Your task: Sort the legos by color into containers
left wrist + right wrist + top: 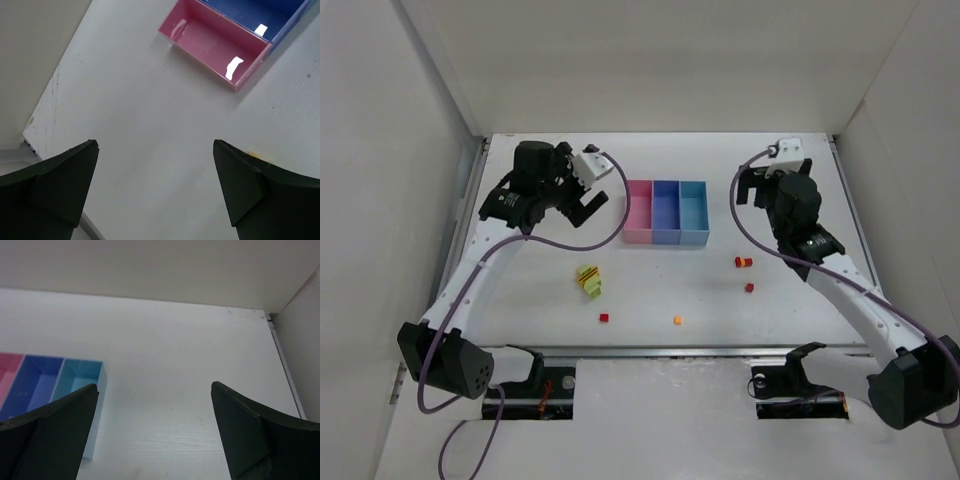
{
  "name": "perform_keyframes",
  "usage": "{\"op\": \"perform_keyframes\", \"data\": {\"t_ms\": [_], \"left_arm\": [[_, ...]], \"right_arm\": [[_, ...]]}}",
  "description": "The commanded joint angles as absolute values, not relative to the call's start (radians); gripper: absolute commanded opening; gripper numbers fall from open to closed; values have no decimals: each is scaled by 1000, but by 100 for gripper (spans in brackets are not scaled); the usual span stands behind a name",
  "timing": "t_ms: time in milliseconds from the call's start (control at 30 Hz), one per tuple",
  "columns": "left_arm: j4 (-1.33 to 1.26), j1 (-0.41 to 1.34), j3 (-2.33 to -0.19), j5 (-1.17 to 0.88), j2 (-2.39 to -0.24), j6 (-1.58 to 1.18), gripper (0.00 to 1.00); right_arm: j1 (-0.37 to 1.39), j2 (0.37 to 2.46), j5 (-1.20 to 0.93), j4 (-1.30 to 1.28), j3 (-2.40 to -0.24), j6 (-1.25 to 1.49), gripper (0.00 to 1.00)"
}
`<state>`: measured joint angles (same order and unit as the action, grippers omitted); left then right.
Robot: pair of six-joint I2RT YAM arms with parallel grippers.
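My right gripper should next move back and down, past the red-and-orange brick, onto the lone red brick [750, 287], because that piece is still unsorted on the tabletop.
The containers are three joined bins: pink [638, 210], blue-violet [666, 210] and light blue [693, 210]. No brick shows in them. On the table lie the yellow-green clump with dark stripes [589, 281], a red brick [604, 318], an orange brick [678, 320], a red brick [749, 288] and a red-and-orange brick [743, 262]. My left gripper [582, 208] is open and empty, left of the pink bin [215, 45]. My right gripper [752, 185] is open and empty, right of the light blue bin [80, 385].
White walls close in the table at the back and on both sides. The table's left edge [35, 145] shows near my left gripper. A back right corner [270, 317] shows in the right wrist view.
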<state>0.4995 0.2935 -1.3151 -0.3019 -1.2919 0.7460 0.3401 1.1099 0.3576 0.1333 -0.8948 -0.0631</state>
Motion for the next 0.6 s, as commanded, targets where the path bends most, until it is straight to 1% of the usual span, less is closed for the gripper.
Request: {"op": "perform_keyframes", "data": {"t_ms": [0,67,100,133,167,233,333,400,500,533,567], "left_arm": [[528,295,-1370,-318,-1230,643,100],[518,304,-1370,-318,-1230,624,100],[518,304,-1370,-318,-1230,624,100],[518,317,-1370,-318,-1242,624,100],[518,318,-1359,-318,-1243,624,100],[518,328,-1344,-318,-1243,624,100],[485,328,-1307,-318,-1233,606,100],[459,337,-1283,-318,-1207,597,100],[449,348,-1255,-307,-1195,597,100],[449,348,-1241,-307,-1183,597,100],[449,348,-1241,-298,-1174,597,100]], "right_arm": [[385,1121,442,-108,-975,-104,100],[385,1135,315,-222,-1070,-95,100],[385,1167,269,-355,-1110,-28,100],[353,1190,206,-421,-1150,21,100],[336,1216,178,-487,-1210,64,100],[295,1291,117,-634,-1241,129,100],[215,1339,58,-722,-1241,215,100],[169,1370,58,-756,-1241,292,95],[160,1393,69,-756,-1191,316,94],[144,1403,42,-756,-1190,316,93],[127,1429,10,-746,-1181,316,89]]}}
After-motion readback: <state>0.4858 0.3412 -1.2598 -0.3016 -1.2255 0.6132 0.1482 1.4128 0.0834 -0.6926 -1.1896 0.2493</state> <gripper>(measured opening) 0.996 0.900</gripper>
